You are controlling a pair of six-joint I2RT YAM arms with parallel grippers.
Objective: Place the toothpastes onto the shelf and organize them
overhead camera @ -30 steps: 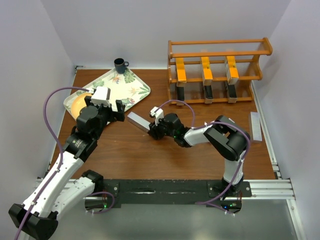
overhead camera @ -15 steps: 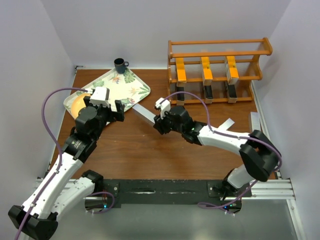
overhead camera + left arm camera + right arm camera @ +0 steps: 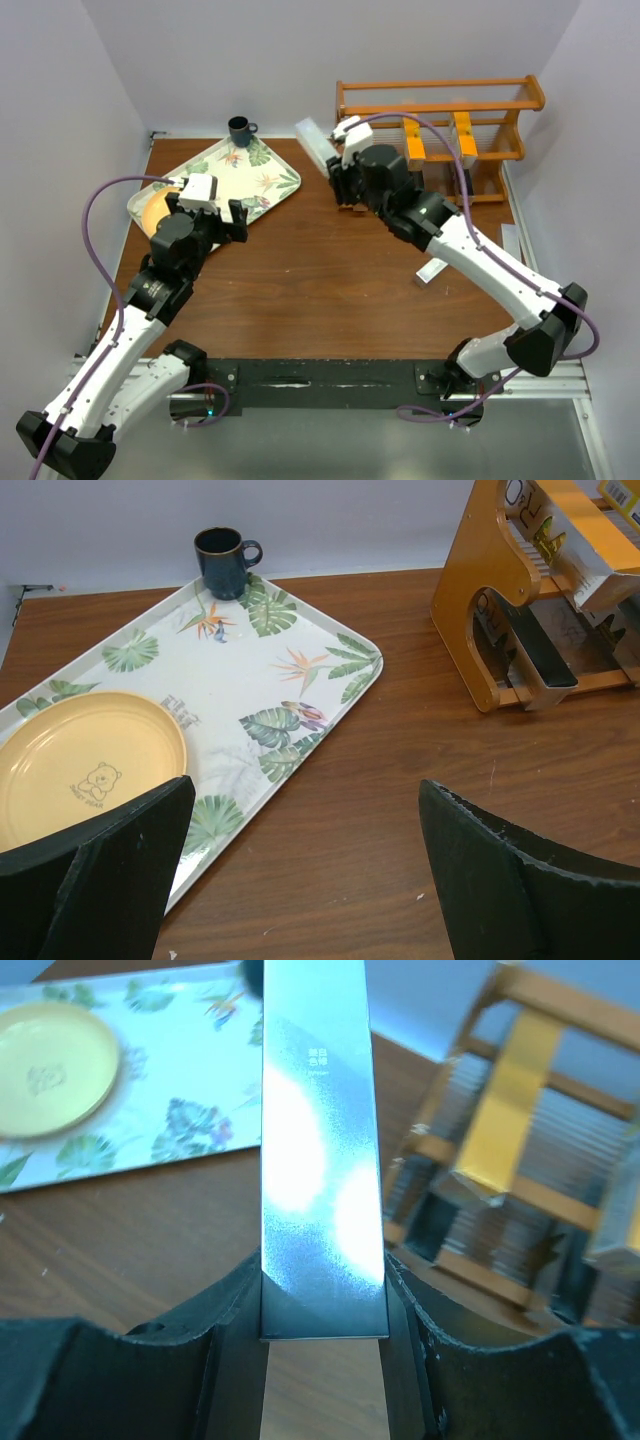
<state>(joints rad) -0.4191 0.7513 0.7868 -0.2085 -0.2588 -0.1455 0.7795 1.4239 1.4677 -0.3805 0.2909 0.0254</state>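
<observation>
The right gripper moves outward next, turns the box square with the shelf (image 3: 440,95), and releases it on the top level's mug-side end (image 3: 361,97), since the top level is empty.
My right gripper (image 3: 338,163) (image 3: 325,1295) is shut on a silver-grey toothpaste box (image 3: 313,143) (image 3: 322,1160), held in the air in front of the left end of the orange-brown shelf (image 3: 440,95) (image 3: 455,1145) (image 3: 480,590). Orange-yellow boxes (image 3: 413,140) (image 3: 505,1110) (image 3: 600,540) stand on the middle tier, black boxes (image 3: 466,184) (image 3: 545,655) on the bottom one. Two more silver-grey boxes lie on the table, one (image 3: 432,270) under the right arm, one (image 3: 511,238) at the right edge. My left gripper (image 3: 212,222) (image 3: 305,800) is open, empty, over the tray's near edge.
A leaf-patterned tray (image 3: 262,175) (image 3: 290,670) (image 3: 150,1090) lies at the back left with a yellow plate (image 3: 152,212) (image 3: 80,760) (image 3: 50,1055) on it. A dark mug (image 3: 240,130) (image 3: 222,562) stands on the tray's back corner. White walls close in on three sides.
My right arm has lifted the silver-grey box from the table's middle and carried it back and up to the shelf's left end. The left arm has not moved.
</observation>
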